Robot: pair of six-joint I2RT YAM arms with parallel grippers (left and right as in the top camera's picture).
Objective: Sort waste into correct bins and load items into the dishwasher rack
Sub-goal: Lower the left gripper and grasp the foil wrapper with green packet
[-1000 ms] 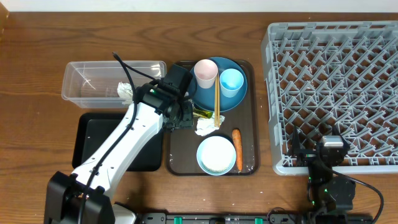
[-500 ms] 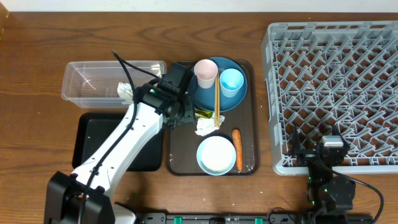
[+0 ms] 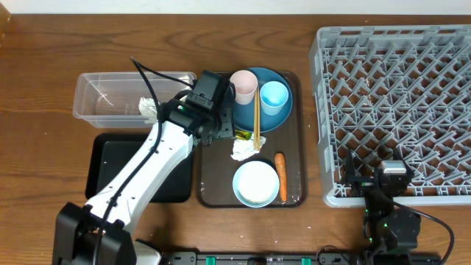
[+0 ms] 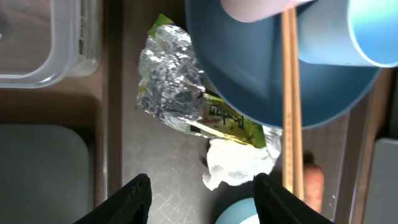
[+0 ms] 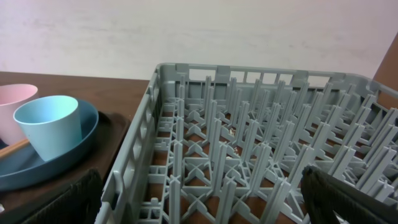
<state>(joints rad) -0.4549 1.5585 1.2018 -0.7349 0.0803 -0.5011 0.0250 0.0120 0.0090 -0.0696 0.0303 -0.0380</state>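
Note:
My left gripper should stay open and come down next onto the near end of the crumpled silver foil, because that end of the foil is over bare tray bottom, clear of the plate.
Crumpled silver foil [image 4: 168, 74] and a yellow-green wrapper [image 4: 231, 118] lie on the brown tray [image 3: 213, 180], tucked against the dark-blue plate [image 3: 257, 118]. A white tissue [image 3: 241, 150] lies just in front of them, and the carrot [image 3: 280, 177] sits beside the pale-blue bowl [image 3: 256, 182]. The pink cup [image 3: 243, 85], the light-blue cup [image 3: 274, 97] and the chopsticks [image 3: 256, 118] rest on the plate. My left gripper [image 4: 204, 202] hovers open over the tray floor near the foil, holding nothing. My right gripper [image 5: 211, 208] stands open at the front edge of the grey rack [image 3: 397, 96].
The clear tub [image 3: 110, 88] at the left holds a crumpled tissue [image 3: 149, 108]. The black tray [image 3: 118, 173] lies in front of it, partly under my left arm. Bare wooden table surrounds the tray and rack.
My left gripper has shifted slightly toward the far side of the tray, closer to the foil. The right arm has not moved.

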